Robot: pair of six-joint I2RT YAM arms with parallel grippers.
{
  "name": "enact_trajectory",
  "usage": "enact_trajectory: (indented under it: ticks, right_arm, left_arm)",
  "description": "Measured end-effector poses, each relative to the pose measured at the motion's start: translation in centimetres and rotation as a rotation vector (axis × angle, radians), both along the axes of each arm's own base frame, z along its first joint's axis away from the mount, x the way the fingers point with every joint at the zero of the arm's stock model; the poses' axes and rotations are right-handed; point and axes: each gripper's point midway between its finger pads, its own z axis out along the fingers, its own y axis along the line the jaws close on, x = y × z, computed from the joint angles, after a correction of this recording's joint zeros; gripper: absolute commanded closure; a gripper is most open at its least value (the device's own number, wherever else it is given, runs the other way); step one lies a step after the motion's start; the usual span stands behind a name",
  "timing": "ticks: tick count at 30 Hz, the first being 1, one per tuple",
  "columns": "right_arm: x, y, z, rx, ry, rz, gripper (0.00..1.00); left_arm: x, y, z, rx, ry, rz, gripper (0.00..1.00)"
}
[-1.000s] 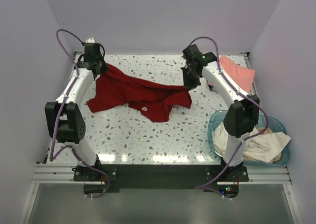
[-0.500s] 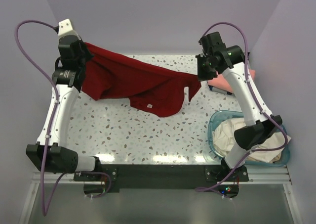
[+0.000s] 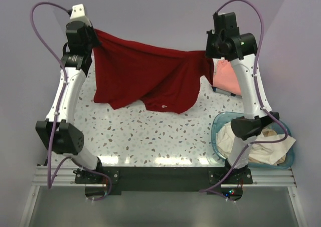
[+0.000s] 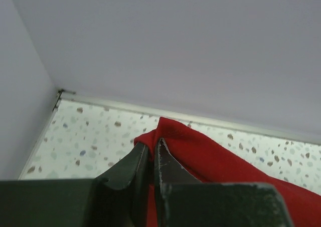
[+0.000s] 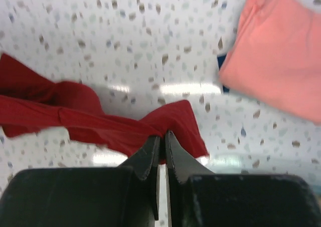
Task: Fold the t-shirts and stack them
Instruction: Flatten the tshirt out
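Note:
The robot will next raise its left gripper and let go of the t-shirt's corner up in the air, so that the cloth drops onto the table. Only then will the gripper come back, open and empty, toward the robot's base.
A large dark red t-shirt (image 3: 145, 74) hangs stretched in the air between both grippers, its lower edge with the small white neck label (image 3: 164, 106) reaching down toward the table. My left gripper (image 3: 94, 35) is shut on the shirt's left top corner (image 4: 165, 132). My right gripper (image 3: 208, 54) is shut on its right top corner (image 5: 170, 122). A folded salmon-pink t-shirt (image 3: 229, 75) lies at the back right of the table, also in the right wrist view (image 5: 281, 56). Cream-white t-shirts (image 3: 261, 144) sit crumpled in the basket.
A translucent teal plastic basket (image 3: 216, 126) stands at the right front, beside the right arm's base. The speckled white table (image 3: 150, 137) is walled at the back and both sides. A small dark blue object (image 5: 221, 62) peeks from under the pink shirt.
Both grippers have risen and lifted the dark red shirt off the table, so it now hangs spread between them. The right gripper has moved up and right.

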Motion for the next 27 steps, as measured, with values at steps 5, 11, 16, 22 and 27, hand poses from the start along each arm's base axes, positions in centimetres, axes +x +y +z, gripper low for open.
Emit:
enact_trajectory:
  ticks: [5, 11, 16, 22, 27]
  right_arm:
    - [5.2, -1.4, 3.8, 0.041, -0.177, -0.065, 0.97]
    - [4.3, -1.7, 7.7, 0.12, -0.372, -0.046, 0.97]
    - [-0.2, -1.2, 10.5, 0.198, -0.493, 0.035, 0.99]
    - [-6.3, 2.7, -2.9, 0.204, -0.208, 0.169, 0.53]
    - [-14.5, 5.9, -22.4, 0.092, 0.362, 0.321, 0.3]
  left_arm:
    - [5.8, -0.6, 4.7, 0.005, -0.107, -0.023, 1.0]
    - [4.1, -0.5, 9.5, -0.001, -0.267, -0.019, 1.0]
    - [-3.6, 0.3, 4.0, -0.05, -0.249, 0.021, 0.46]
    - [-10.8, 3.0, -9.8, -0.183, 0.089, 0.24, 0.3]
    - [-15.5, 2.7, -19.1, -0.243, 0.375, 0.312, 0.29]
